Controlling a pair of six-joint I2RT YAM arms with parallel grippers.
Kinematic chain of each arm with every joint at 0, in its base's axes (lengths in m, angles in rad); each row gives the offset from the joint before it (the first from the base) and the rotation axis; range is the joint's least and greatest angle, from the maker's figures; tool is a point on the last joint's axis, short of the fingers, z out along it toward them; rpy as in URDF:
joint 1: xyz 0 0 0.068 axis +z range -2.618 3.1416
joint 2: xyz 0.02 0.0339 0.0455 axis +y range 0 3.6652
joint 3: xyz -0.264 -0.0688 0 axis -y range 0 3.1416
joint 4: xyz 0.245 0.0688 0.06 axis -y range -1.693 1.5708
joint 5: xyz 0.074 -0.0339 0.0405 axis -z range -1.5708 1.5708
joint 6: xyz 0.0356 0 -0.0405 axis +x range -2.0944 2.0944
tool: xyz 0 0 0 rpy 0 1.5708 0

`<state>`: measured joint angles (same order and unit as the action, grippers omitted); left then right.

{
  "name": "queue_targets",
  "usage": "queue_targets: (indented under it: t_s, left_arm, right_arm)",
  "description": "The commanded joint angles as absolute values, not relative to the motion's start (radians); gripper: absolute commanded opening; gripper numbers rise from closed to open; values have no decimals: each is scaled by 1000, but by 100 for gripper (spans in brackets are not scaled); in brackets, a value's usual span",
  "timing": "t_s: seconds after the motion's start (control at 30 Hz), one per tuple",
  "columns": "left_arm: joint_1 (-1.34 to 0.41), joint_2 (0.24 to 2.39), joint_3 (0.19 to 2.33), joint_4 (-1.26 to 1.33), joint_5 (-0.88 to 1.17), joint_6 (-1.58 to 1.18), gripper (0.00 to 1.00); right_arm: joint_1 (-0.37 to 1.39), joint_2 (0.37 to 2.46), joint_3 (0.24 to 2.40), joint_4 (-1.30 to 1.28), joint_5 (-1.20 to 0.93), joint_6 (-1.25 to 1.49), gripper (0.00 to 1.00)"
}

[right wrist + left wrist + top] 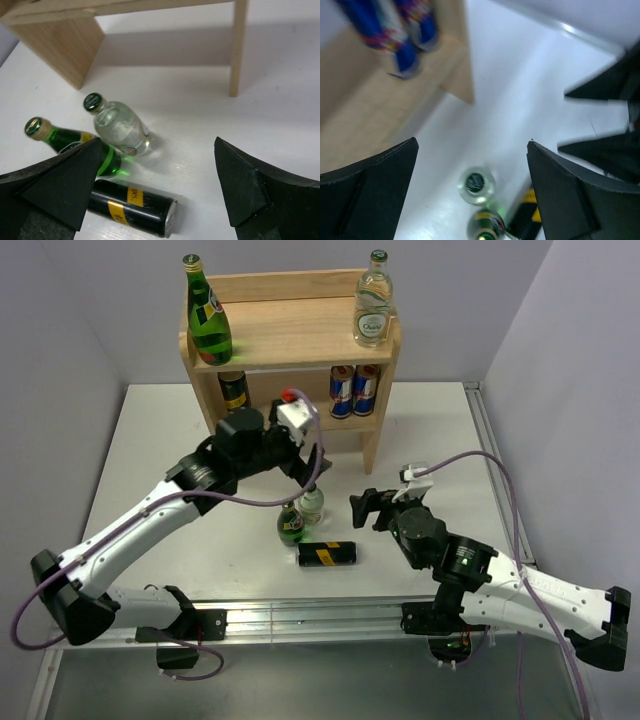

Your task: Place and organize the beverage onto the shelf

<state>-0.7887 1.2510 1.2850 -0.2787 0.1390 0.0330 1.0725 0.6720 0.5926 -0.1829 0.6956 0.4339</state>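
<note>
I should next move my left gripper back past the small bottles and down onto the black-and-yellow can's middle (327, 554), as that can still lies on the tabletop, off the shelf (290, 330).
The light-wood shelf (290, 330) stands at the back. Its top board holds a tall green bottle (209, 320) and a clear bottle (373, 310). The lower tier holds a black can (233, 390) and two blue-and-red cans (354, 390). On the table in front stand a small clear bottle (312, 503) and a small green bottle (291, 523), and a black-and-yellow can (327, 554) lies on its side. My left gripper (312, 472) hangs open above the clear bottle (476, 186). My right gripper (365, 508) is open and empty to the right of the bottles, facing them (120, 130).
The shelf's side panel and leg (239, 50) stand beyond the bottles in the right wrist view. A metal rail (300, 615) runs along the table's near edge. Grey walls close in the back and both sides.
</note>
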Motion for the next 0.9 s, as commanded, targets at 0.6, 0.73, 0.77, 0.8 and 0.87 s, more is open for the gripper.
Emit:
queue_targets:
  t_s: [0.6,0.73,0.77,0.8,0.87]
  left_arm:
    - [-1098,1505,1384,-673,75,11,91]
    - [-1134,1535,1356,-695,23,-30,90]
    - [-1137,1555,1348,-690,14,-35,90]
    - [-1140,1566,1333,-684,9,-41,89]
    - [-1141,1603,1312,-670,5,-46,88]
  right_arm:
    - [1060,514,698,-454,980,587,100]
    - [1060,502,692,-466,966,600,100]
    - [1060,499,690,-465,966,601,100]
    - [1060,494,687,-465,962,601,100]
    - [1060,491,683,-463,956,606,100]
